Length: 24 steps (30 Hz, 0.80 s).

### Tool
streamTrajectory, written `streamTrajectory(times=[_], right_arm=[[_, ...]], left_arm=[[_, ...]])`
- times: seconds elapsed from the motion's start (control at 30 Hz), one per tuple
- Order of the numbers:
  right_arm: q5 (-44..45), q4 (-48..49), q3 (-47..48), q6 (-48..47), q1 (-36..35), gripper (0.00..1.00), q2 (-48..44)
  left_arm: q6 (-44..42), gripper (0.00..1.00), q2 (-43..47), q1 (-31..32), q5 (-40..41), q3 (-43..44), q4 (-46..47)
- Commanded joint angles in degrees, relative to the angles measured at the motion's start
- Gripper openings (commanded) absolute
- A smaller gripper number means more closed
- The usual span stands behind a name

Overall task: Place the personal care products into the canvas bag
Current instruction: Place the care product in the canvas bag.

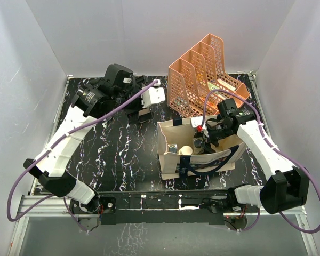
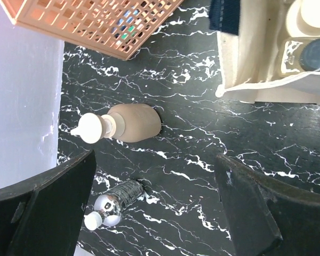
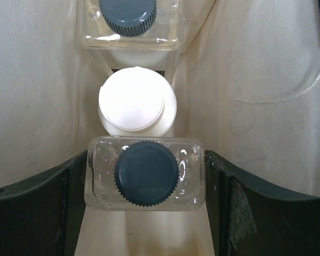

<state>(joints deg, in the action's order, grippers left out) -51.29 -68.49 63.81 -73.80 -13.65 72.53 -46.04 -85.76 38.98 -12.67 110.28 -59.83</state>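
Note:
I need to lower my right gripper slightly between the canvas bag's sides next, then open it, as the square clear glass bottle is already upright beside the cream bottle.
The canvas bag (image 1: pixel 168 160) stands open right of centre, navy handles hanging over its front. My right gripper (image 1: pixel 205 140) reaches down inside it. In the right wrist view its fingers press both sides of a square clear glass bottle with a dark cap (image 3: pixel 146 173). Beyond that stand a cream bottle with a white cap (image 3: pixel 137 101) and a second clear glass bottle (image 3: pixel 129 21), between the bag's walls (image 3: pixel 256 80). My left gripper (image 2: pixel 154 208) hangs open over the table to the left of the bag. Below it stand a tan bottle with a cream cap (image 2: pixel 130 122) and a clear bottle (image 2: pixel 117 200).
A peach mesh file organizer (image 1: pixel 202 74) stands at the back right, just behind the bag, and its corner (image 2: pixel 96 21) shows in the left wrist view. The white wall (image 2: pixel 21 106) runs close beside the tan bottle. The table is black marble-patterned (image 1: pixel 122 149).

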Motion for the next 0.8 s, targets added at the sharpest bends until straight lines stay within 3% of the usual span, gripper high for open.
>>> streamTrajectory(times=[0.0,0.3,0.77], right_arm=[[-9.8,2.7,0.3,-2.5,-0.9,0.08,-0.6],[-11.9,3.1,-1.7,-3.7,-1.4,0.08,-0.1],[-5.0,9.4,-6.4,-0.4,-1.6,0.11,0.0]], left_arm=[[2.5,0.91,1.1,-2.3,0.8,1.4,1.8],[2.4,0.91,1.2,-3.6,0.7,0.8,2.1],[3.3,0.94,1.9,-3.6,2.6,-1.5,3.5]])
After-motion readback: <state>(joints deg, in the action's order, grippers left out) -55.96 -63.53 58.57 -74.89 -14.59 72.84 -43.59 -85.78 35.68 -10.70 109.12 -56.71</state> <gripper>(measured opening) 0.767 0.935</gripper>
